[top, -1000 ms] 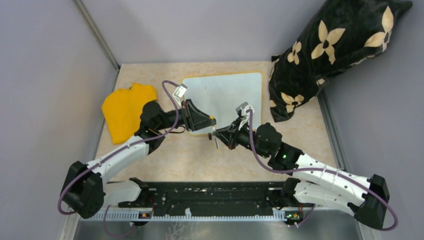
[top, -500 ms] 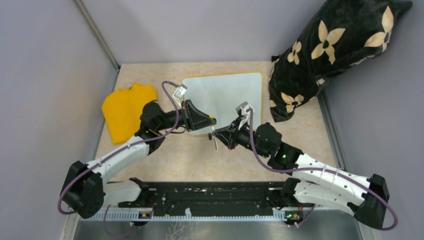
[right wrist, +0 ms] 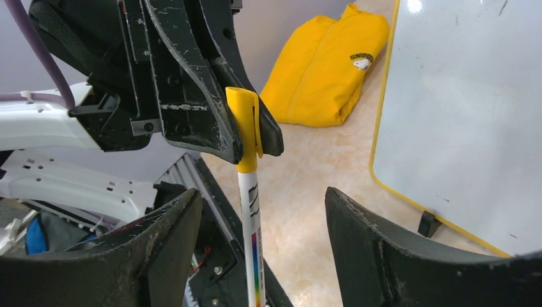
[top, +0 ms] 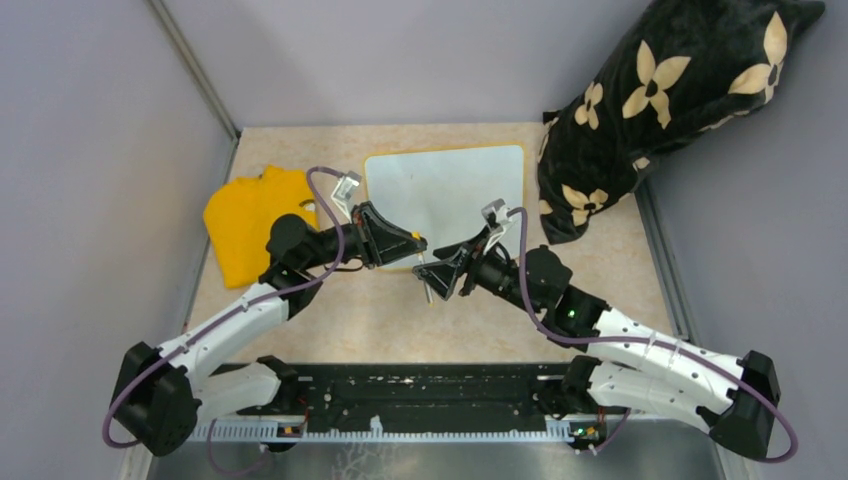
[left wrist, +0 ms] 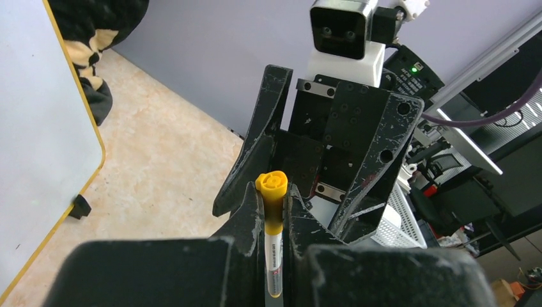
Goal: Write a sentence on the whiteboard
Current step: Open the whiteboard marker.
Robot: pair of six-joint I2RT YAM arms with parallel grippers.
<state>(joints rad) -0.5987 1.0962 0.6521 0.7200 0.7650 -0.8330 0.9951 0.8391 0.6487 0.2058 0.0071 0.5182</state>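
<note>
Next, my left gripper lowers to the left in the top view, turning its fingers down, to release the marker's cap, since bare table lies below it there.
The whiteboard [top: 445, 190] lies flat at the back of the table, white with a thin yellow frame; no sentence shows on it. Just in front of its near edge the two grippers meet tip to tip. My left gripper [top: 415, 245] is shut on the yellow cap [left wrist: 271, 188] of a white marker [right wrist: 249, 204]. The marker's body runs between the fingers of my right gripper [top: 432, 280], which stands open with a gap on both sides of it. The whiteboard [left wrist: 38, 128] edge and one black foot [left wrist: 80, 206] show in the left wrist view.
A crumpled yellow cloth [top: 255, 215] lies left of the board. A black pillow with cream flowers [top: 660, 100] leans at the back right, just clear of the board's right side. Grey walls close in both sides. A black rail [top: 420, 400] runs along the near edge.
The right gripper, shut on the marker a second ago, has opened and let it go. The left gripper has stayed shut on the marker's cap and its arm has shifted slightly left.
</note>
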